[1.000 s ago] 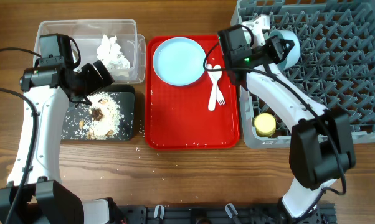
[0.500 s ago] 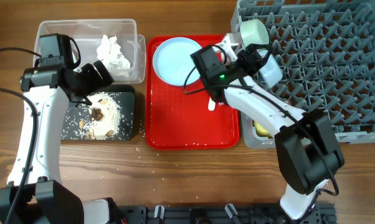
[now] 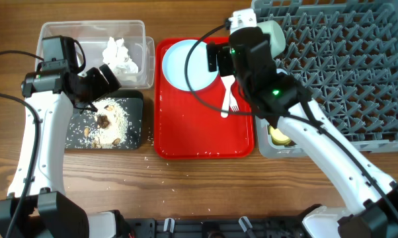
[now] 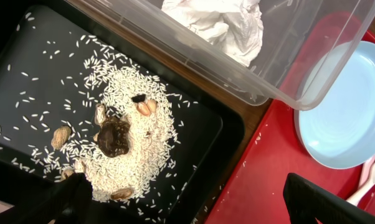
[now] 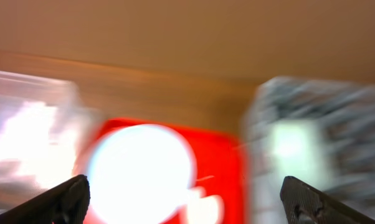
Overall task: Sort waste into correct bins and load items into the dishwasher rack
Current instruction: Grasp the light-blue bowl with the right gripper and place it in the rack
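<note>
My empty right gripper moves down and back onto the rim of the light blue plate (image 3: pixel 188 64) beside the spoon (image 3: pixel 229 92) next, as the plate lies well below.
A light blue plate (image 3: pixel 188 64) lies at the back of the red tray (image 3: pixel 202 129), with a white fork and spoon (image 3: pixel 229 92) to its right. My right gripper (image 3: pixel 215 58) hovers open over the plate's right edge with nothing between its fingers. Its wrist view is blurred: gripper (image 5: pixel 187 205), plate (image 5: pixel 141 168), pale green bowl (image 5: pixel 293 146). That bowl (image 3: pixel 268 32) sits in the grey rack's (image 3: pixel 344 73) back-left corner. The yellow cup (image 3: pixel 280 134) peeks out under the right arm. My left gripper (image 3: pixel 106 82) (image 4: pixel 194 205) hangs open above the black tray (image 3: pixel 77 132) with its rice scraps (image 4: pixel 128 137).
The clear box (image 3: pixel 67 36) at the back left holds a crumpled napkin (image 3: pixel 119 54) (image 4: pixel 218 22). A few rice grains lie on the wooden table (image 3: pixel 153 168) in front of the trays. The right arm stretches across the rack's left edge.
My right arm swung left from the rack's corner to over the plate, and its jaws opened. The green bowl now shows in the rack's corner. The left arm has not moved.
</note>
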Tool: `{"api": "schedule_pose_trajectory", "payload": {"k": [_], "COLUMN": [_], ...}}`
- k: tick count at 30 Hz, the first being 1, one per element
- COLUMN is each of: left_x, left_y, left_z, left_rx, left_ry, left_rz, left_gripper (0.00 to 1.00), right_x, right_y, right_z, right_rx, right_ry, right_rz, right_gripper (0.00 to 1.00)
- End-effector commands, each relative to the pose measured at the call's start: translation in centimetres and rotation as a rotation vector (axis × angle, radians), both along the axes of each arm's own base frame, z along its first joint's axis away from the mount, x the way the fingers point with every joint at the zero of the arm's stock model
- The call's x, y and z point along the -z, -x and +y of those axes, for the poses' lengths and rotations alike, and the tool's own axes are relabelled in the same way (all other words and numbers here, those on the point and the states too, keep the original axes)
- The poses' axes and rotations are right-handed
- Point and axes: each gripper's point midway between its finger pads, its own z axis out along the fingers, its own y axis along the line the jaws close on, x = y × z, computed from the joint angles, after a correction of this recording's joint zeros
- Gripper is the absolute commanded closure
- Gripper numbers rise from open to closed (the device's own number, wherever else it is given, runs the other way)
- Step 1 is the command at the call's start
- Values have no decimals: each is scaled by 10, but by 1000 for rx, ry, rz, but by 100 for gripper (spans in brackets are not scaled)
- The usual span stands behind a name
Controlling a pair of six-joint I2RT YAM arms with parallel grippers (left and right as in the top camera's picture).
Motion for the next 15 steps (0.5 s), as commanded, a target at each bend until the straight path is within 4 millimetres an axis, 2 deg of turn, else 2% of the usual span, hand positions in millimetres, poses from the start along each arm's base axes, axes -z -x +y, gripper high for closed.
{"api": "schedule_pose_trajectory", "payload": {"k": [1, 4, 5, 9, 11, 15], "left_x": [-4, -4, -4, -4, -4, -4], "left_y": [-2, -2, -2, -2, -2, -2], "left_z": [3, 3, 3, 3, 3, 3], "left_rx": [-4, -4, -4, -4, -4, -4], "left_ry": [-9, -9, -9, -9, -9, -9], "left_rz": [-11, -11, -11, -11, -11, -11], "left_gripper": [0, 0, 0, 0, 0, 0], "right_x": [85, 166, 184, 223, 235, 260], "right_y": [12, 9, 8, 2, 1, 6], "right_z": [34, 27, 28, 33, 34, 37], "right_rx": [71, 315, 344, 384, 388, 399], "right_ry": [-330, -350, -357, -367, -364, -360], "right_rz": [360, 527, 558, 600, 613, 667], "right_gripper": [28, 27, 27, 32, 37, 61]}}
